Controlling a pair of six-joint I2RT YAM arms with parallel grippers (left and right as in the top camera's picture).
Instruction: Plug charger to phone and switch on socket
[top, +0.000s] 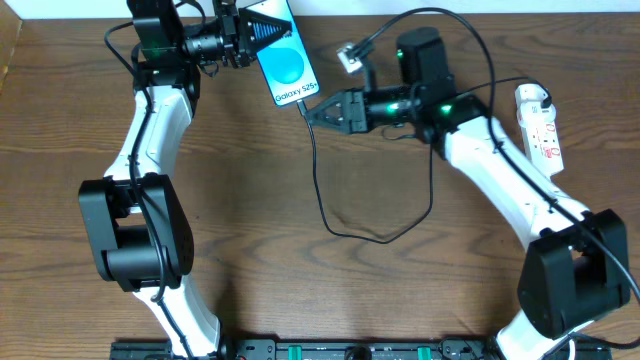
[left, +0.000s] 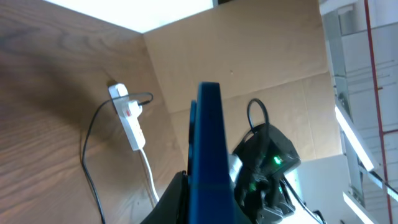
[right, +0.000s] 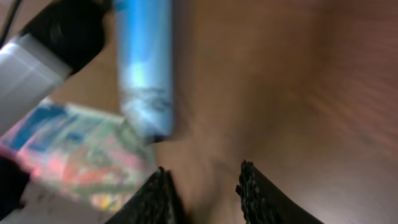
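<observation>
The phone (top: 286, 62) goes down with my left gripper onto the bare tabletop below next, and the gripper releases the phone's top end, as the cable already sits in the phone's lower end.
My left gripper (top: 275, 28) is shut on the top end of the phone (top: 286, 62), which is light blue with a turquoise circle. It holds the phone at the table's far edge. In the left wrist view the phone (left: 209, 143) shows edge-on between the jaws (left: 208, 186). The black charger cable (top: 318, 190) runs from the phone's lower end, loops over the table and rises toward the white power strip (top: 540, 125) at the right. My right gripper (top: 312, 112) is open and empty just below the phone's lower end; its wrist view shows bare jaws (right: 202, 180) and the blurred phone (right: 146, 74).
The power strip (left: 129, 118) with its white cord and the black cable (left: 92, 149) also shows in the left wrist view, beside a cardboard wall (left: 249, 56). A small white tag (top: 348, 57) hangs by the right arm. A black rail (top: 330, 350) runs along the front edge.
</observation>
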